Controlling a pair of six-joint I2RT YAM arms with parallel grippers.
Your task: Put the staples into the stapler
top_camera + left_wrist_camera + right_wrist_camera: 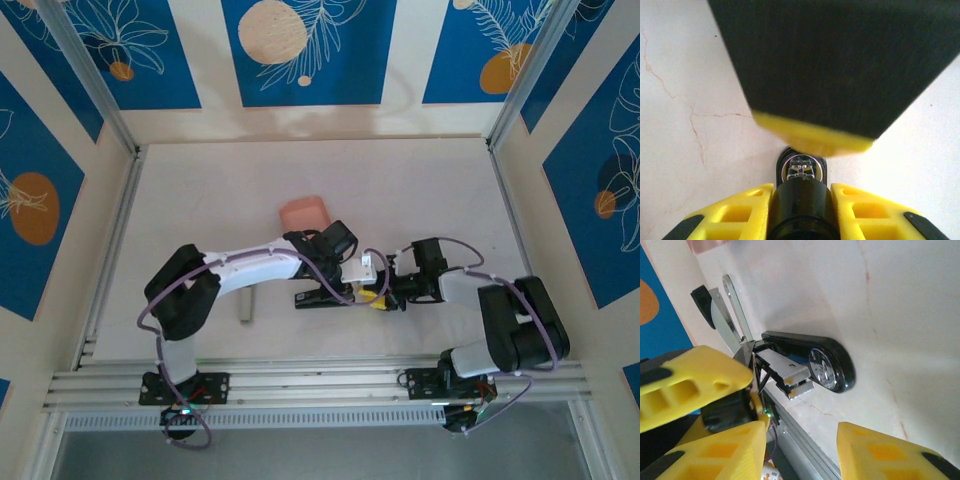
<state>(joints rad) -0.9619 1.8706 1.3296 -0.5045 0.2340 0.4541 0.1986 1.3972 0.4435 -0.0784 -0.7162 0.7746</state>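
Note:
The base's anvil end point(801, 167) lies below my left gripper, so I will bring the raised black arm down toward it and release, since the stapler still stands open.
The black stapler point(318, 298) lies on the table with its top arm point(732, 310) swung up and its metal magazine point(782, 365) bared over the base's anvil point(821, 369). My left gripper point(801, 189) is shut on the stapler's black body, its yellow fingers point(740, 212) on either side; from above the left gripper point(362, 283) sits at the stapler's right end. My right gripper point(797, 440) stands open just off the stapler's front, with nothing between its fingers point(890, 455). A grey metal hand tool with a raised, black-tipped lever point(246, 306) lies on the table left of the stapler.
A pink tray point(303, 212) stands just behind the left wrist. An aluminium rail point(320, 382) runs along the near edge. Walls with blue panels close the table on three sides. The right gripper's finger point(840, 65) looms close in front of the left wrist camera.

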